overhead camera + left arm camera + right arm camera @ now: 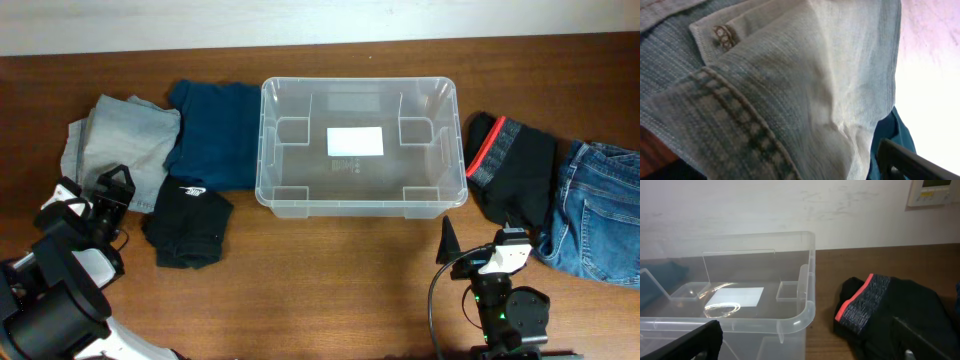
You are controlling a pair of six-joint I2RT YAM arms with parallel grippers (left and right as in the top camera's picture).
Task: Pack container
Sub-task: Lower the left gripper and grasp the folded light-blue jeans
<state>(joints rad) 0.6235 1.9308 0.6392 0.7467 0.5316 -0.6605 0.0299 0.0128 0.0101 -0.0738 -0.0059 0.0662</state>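
My left gripper is open, with its fingers already at the grey denim's near stitched edge [758,134], so next it will go down a little onto it and close.
The clear container [300,207] stands empty at the table's middle, with a white label on its bottom; it also shows in the right wrist view [807,312]. My left gripper [112,190] is open at the near edge of a folded light grey denim garment [120,140]. That denim [790,90] fills the left wrist view, with one dark finger [920,162] at the lower right. My right gripper [478,248] is open and empty. It is in front of the container's near right corner, beside a black garment with a red band [515,165] [875,302].
A teal garment [215,125] lies between the grey denim and the container. A black garment with a white logo [190,225] lies in front of it. Blue jeans [600,210] lie at the far right.
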